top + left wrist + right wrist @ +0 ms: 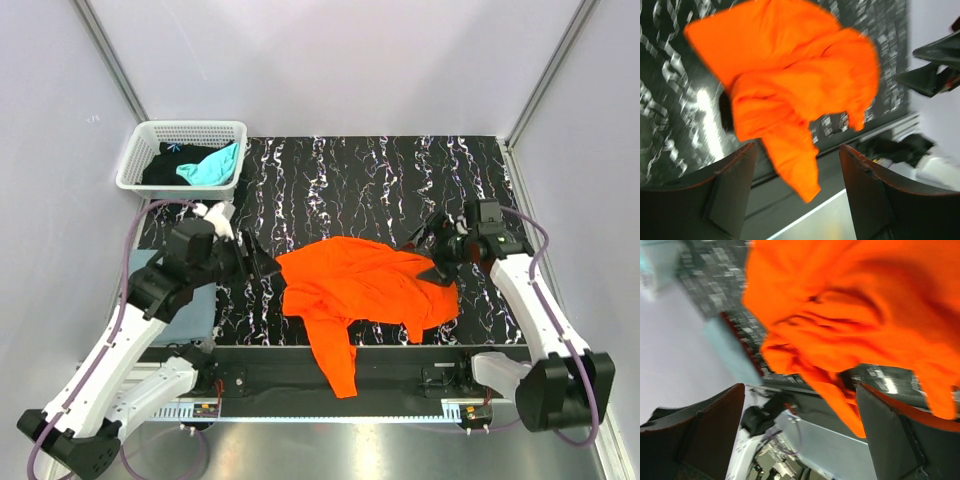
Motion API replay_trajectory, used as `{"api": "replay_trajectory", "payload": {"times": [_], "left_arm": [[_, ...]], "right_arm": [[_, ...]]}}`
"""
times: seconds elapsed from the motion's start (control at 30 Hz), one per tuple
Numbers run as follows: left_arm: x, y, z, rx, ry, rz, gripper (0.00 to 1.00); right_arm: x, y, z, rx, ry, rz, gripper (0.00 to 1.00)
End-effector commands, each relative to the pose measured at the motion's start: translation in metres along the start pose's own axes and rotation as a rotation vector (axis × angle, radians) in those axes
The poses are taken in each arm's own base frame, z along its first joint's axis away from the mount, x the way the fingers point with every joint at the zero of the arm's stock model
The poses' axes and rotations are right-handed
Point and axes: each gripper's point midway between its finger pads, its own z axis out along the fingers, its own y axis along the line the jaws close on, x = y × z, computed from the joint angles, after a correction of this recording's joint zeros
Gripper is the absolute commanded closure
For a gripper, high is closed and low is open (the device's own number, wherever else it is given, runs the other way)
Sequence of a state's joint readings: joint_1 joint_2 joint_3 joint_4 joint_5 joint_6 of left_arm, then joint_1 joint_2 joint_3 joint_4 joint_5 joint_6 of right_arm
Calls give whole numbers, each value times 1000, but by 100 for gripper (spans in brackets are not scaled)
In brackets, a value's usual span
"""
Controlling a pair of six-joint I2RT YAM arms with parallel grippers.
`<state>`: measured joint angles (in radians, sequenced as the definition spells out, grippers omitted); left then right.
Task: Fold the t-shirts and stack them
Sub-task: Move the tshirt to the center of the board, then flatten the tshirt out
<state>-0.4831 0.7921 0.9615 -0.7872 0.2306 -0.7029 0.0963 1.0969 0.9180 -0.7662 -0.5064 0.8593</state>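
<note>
My left gripper moves down and toward the right in the top view onto the orange t-shirt's far edge next, since that edge lies below it on that side.
A bright orange t-shirt (360, 290) lies crumpled on the black marbled table (360, 180), one part hanging over the near edge (338, 365). It partly fills both wrist views (800, 90) (850, 305). My left gripper (258, 260) hovers open and empty just left of the shirt. My right gripper (436, 255) hovers open and empty at the shirt's right edge. A slate grey-blue shirt (195, 310) lies folded under the left arm. Teal (212, 168) and black (165, 170) shirts lie in the basket.
A white lattice basket (135, 160) stands at the table's far left corner. Grey enclosure walls surround the table. The arm bases and cables sit along the near rail (400, 385).
</note>
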Motion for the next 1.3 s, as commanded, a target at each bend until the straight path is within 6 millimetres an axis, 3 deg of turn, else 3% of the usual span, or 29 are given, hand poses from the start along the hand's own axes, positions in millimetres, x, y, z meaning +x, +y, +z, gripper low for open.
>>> {"api": "replay_trajectory", "payload": {"times": [0.0,0.1,0.13,0.23,0.37,0.43,0.47,0.53,0.6,0.63,0.7,0.8,0.83,0.87,0.97,1.1,1.17,1.27], "left_arm": [[25,19,6,-41,86,10,27],[30,33,26,-97,138,22,26],[30,42,37,-139,164,22,26],[16,68,63,-279,163,79,27],[-17,92,96,-434,139,196,30],[-16,108,118,-498,196,217,30],[-27,104,126,-493,189,224,30],[-23,111,150,-502,257,247,30],[-36,102,165,-479,253,258,31],[-34,104,177,-473,277,259,32],[-46,78,196,-361,263,277,33],[-50,56,222,-287,269,312,30],[-43,57,234,-286,295,318,29],[-45,44,241,-260,287,336,28],[-33,32,264,-231,322,363,28],[-12,32,287,-226,380,360,30],[-4,39,294,-245,397,350,31],[4,44,299,-249,424,334,33]], "right_arm": [[9,-55,14,205,44,-42,0],[-1,-79,23,318,2,-14,0],[-11,-87,25,365,-34,-21,10],[-36,-91,26,444,-91,-100,11],[-63,-97,23,554,-137,-156,11],[-67,-99,25,569,-135,-106,12],[-66,-101,26,561,-122,-64,13],[-73,-120,24,567,-123,68,26],[-70,-133,24,554,-86,152,45],[-76,-141,22,536,-80,207,45],[-78,-144,23,524,-69,202,44],[-79,-139,33,468,-51,183,35],[-78,-138,35,450,-41,181,27],[-78,-138,37,443,-42,180,26],[-78,-138,43,416,-34,155,15],[-71,-151,47,438,-5,135,10],[-71,-159,48,471,-8,135,20],[-74,-162,52,482,-16,140,25]]}}
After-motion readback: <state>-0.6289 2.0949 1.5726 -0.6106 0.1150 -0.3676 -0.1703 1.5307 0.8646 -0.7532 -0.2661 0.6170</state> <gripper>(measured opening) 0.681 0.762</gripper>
